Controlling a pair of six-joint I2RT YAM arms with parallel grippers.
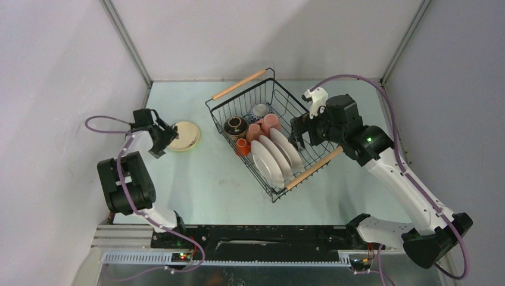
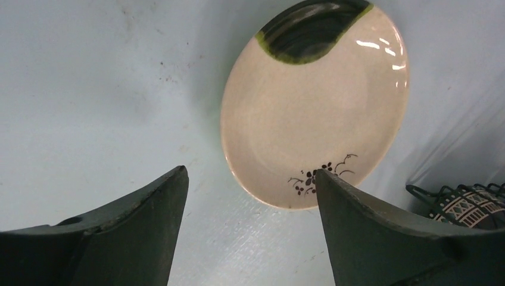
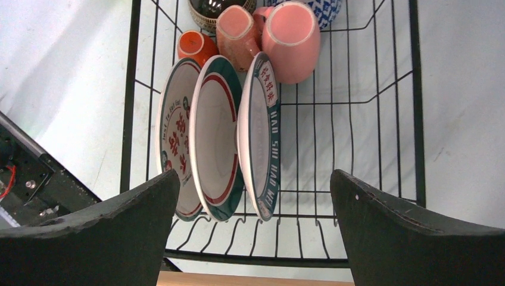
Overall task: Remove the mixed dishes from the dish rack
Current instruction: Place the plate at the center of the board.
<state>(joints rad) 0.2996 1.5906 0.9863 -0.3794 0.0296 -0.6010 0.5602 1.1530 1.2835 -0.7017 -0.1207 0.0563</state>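
Observation:
Next, my right gripper lowers toward the left in the top view onto the nearest white plate's upper edge (image 1: 290,146) (image 3: 243,146), because empty rack beside it leaves finger room.
The black wire dish rack (image 1: 298,113) with two wooden rod handles stands mid-table. Three green-rimmed white plates (image 1: 271,156) stand on edge in it, also in the right wrist view (image 3: 217,134). Behind them are two pink mugs (image 3: 292,42), an orange cup (image 3: 196,46), a dark bowl (image 1: 235,126) and a blue patterned bowl (image 1: 260,110). A cream saucer (image 1: 184,136) lies flat on the table left of the rack; it fills the left wrist view (image 2: 315,113). My left gripper (image 2: 250,173) is open and empty just beside the saucer. My right gripper (image 3: 256,179) is open and empty above the rack's near end.
The grey walls close in on both sides and at the back. The right arm's purple cable (image 1: 357,80) arcs over the table's far right corner. A metal rail (image 1: 238,256) runs along the near edge.

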